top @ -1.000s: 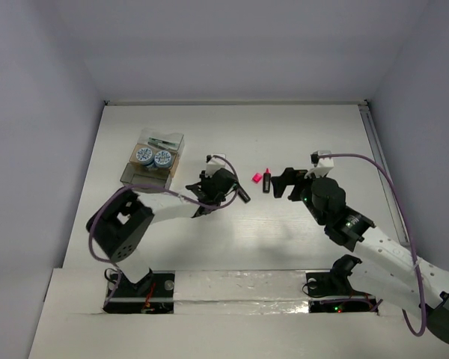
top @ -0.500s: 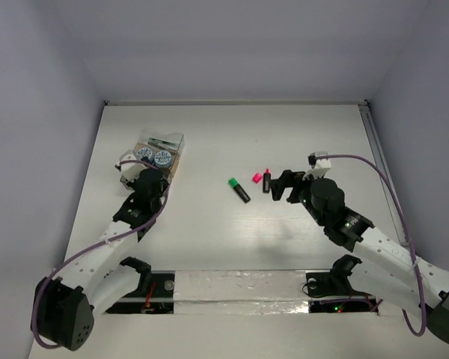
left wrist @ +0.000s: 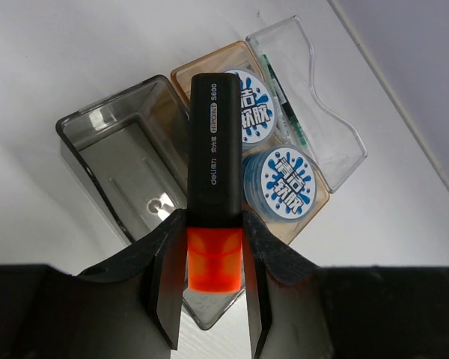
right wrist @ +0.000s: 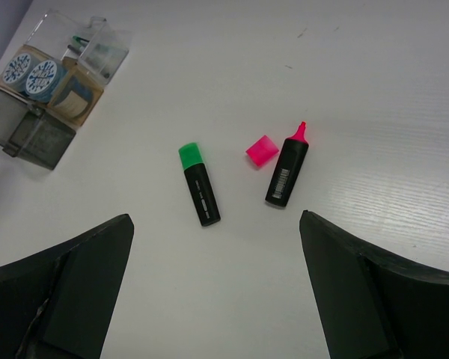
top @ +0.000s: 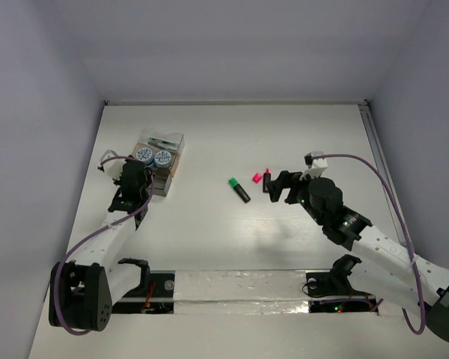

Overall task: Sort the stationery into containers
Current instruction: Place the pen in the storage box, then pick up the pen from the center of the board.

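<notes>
My left gripper will next lower the orange-ended marker over the near clear box (top: 161, 181) (left wrist: 150, 194), which is empty and beside the discs, and then open.
My left gripper (left wrist: 215, 250) is shut on the orange end of a black marker (left wrist: 213, 142) and holds it over the containers (left wrist: 112, 164). It sits at their near-left side in the top view (top: 134, 182). One clear box is empty, one holds two blue-white discs (left wrist: 286, 182), and one holds thin pens (left wrist: 286, 101). My right gripper (right wrist: 217, 299) is open and empty, just right of the green-ended marker (right wrist: 199, 185), the pink-ended marker (right wrist: 287, 173) and a tiny pink piece (right wrist: 262, 149). They lie at mid-table in the top view (top: 239, 190).
The containers (top: 153, 161) stand at the table's left. The table's back edge meets the wall behind, and a rail (top: 374, 142) runs along the right edge.
My left arm has swung from the table's middle, by the green marker, over to the containers with the orange marker in its grip. My right gripper has crept slightly left.
</notes>
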